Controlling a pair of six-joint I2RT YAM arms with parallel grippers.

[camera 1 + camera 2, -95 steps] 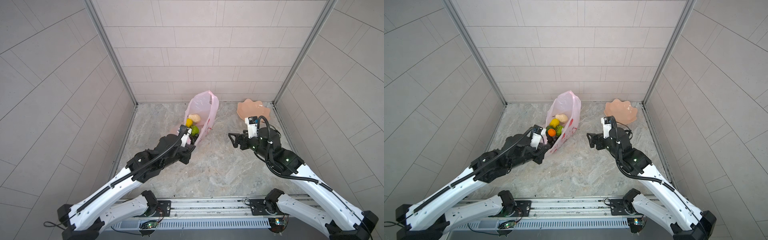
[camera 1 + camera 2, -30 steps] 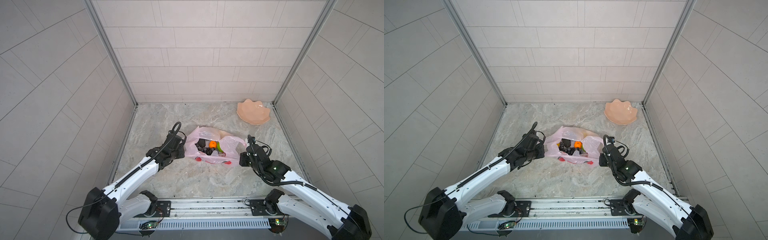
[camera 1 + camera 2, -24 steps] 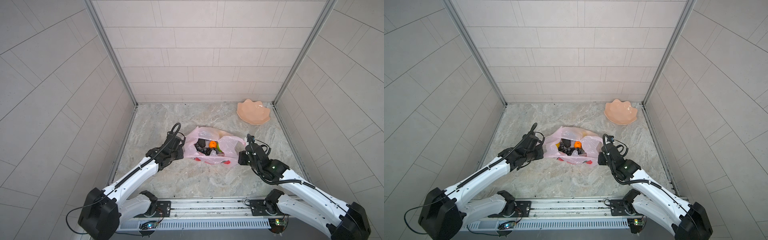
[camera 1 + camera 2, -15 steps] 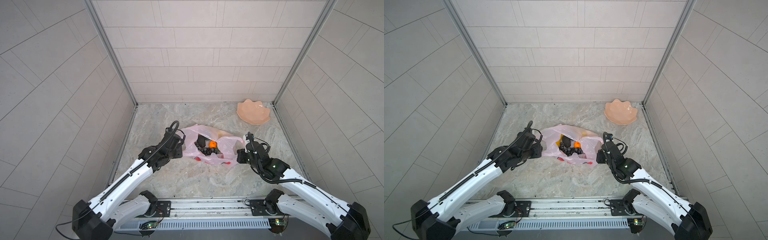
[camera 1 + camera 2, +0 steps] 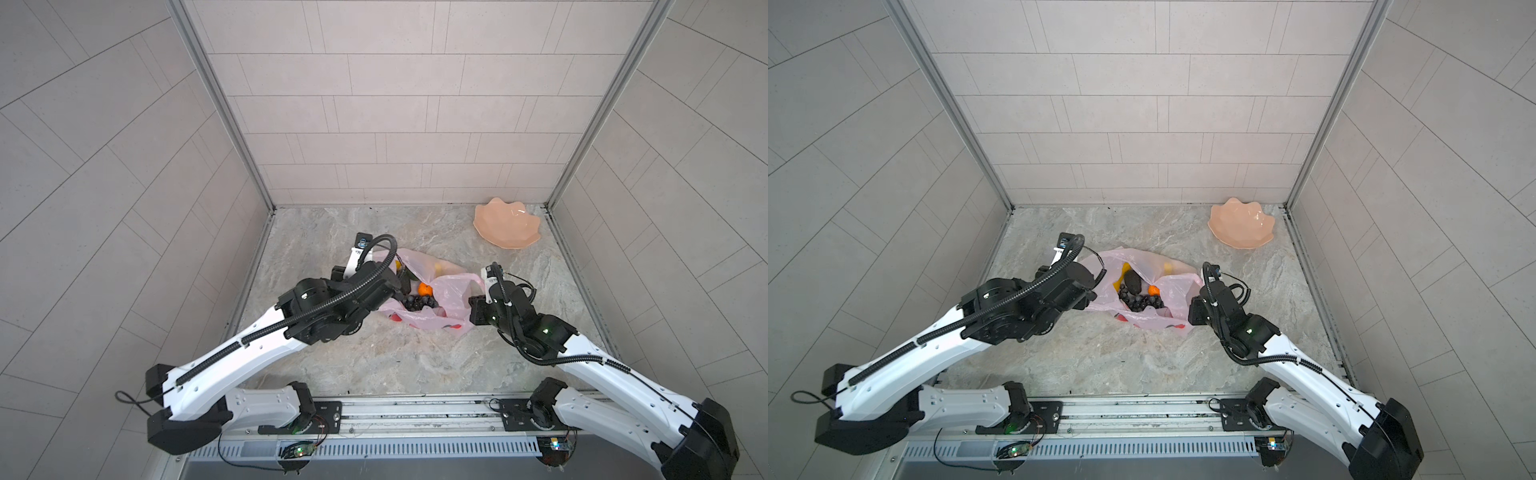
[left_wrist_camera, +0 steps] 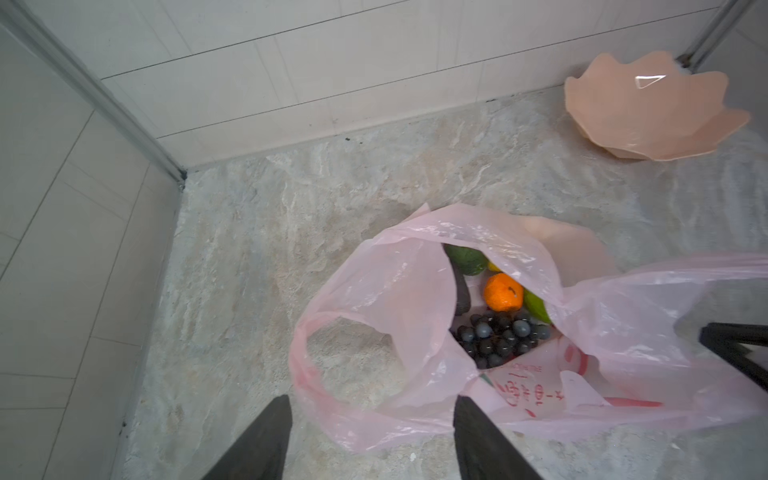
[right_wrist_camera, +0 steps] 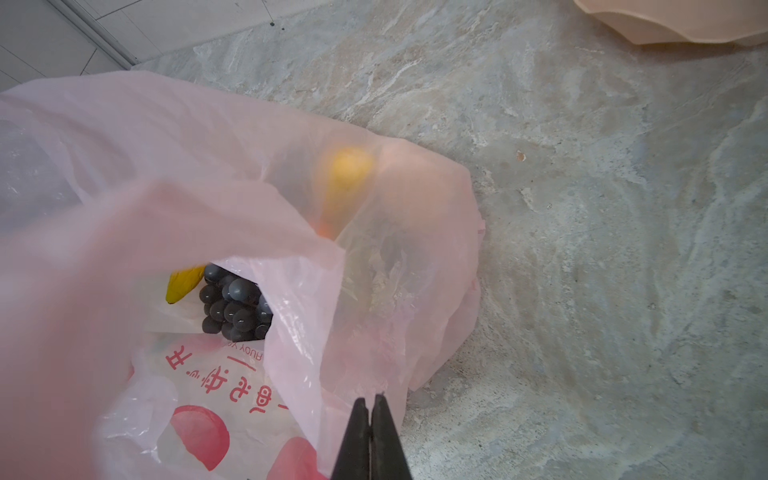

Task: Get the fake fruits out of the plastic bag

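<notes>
My right gripper is holding the bag's thin edge, and film covers yellow fruit. So it will next move away from the orange (image 6: 503, 292) and down toward the marble floor beside the bag, then let go of the bag's edge.
The pink plastic bag (image 5: 453, 291) (image 5: 1177, 286) lies slumped on the marble floor with its mouth gaping upward. Inside show fake fruits: an orange (image 6: 503, 292), a dark grape bunch (image 6: 498, 338) (image 7: 232, 303), a dark avocado (image 5: 1133, 281), a green fruit (image 6: 467, 259) and a yellow banana tip (image 7: 185, 280). More yellow fruit (image 7: 349, 166) shows blurred through the film. My left gripper (image 6: 372, 405) hangs open above the bag's loop handle (image 6: 316, 374), holding nothing. My right gripper (image 7: 370, 399) (image 5: 470, 308) is shut on the bag's (image 7: 166, 145) thin edge at its right side.
A peach scalloped bowl (image 5: 507, 228) (image 5: 1241, 228) (image 6: 648, 112) sits in the far right corner against the tiled wall. Tiled walls close in the floor on the left, right and back. The rail with both arm bases (image 5: 415, 415) runs along the front.
My left gripper has opened, let go of the bag's handle and lifted away from it. The bag's left side has sagged, widening the mouth. The right gripper stays shut on the bag.
</notes>
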